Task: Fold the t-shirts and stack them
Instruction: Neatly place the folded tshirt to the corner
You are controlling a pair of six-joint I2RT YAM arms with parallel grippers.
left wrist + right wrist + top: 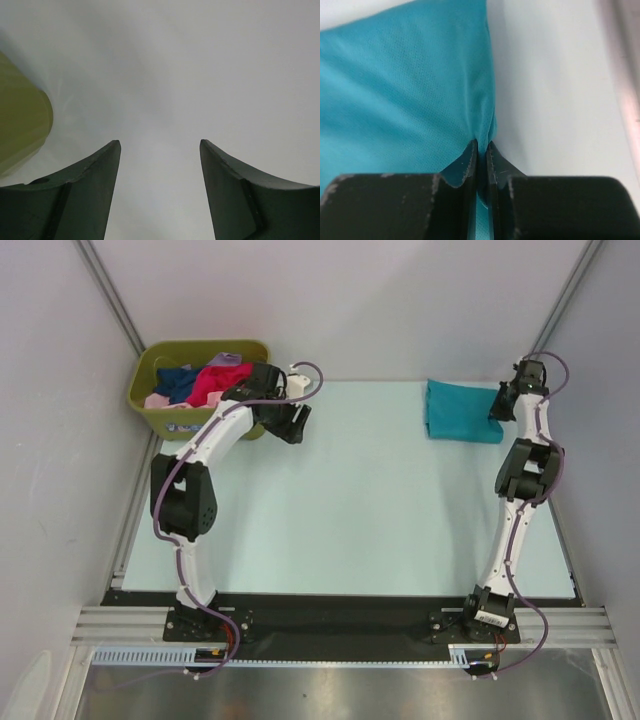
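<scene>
I will slide my right gripper to the right in the top view onto the bare part of the table by the wall (513,428) (560,100) and release, as it's still open.
A folded teal-blue t-shirt (462,410) lies at the far right of the table. My right gripper (497,405) is at its right edge, shut on a pinch of that cloth (420,90); the fabric shows between the two fingertips (482,145). More t-shirts, magenta-red (208,383), navy (176,380) and pale pink (160,400), lie bunched in the olive-green bin (150,360) at the far left. My left gripper (292,423) hangs just right of the bin, open, with nothing between its fingers (160,145).
The bin's rounded corner (22,127) shows at the left of the left wrist view. Grey walls close in the table on three sides. A metal rail (340,625) carries both arm bases at the near edge.
</scene>
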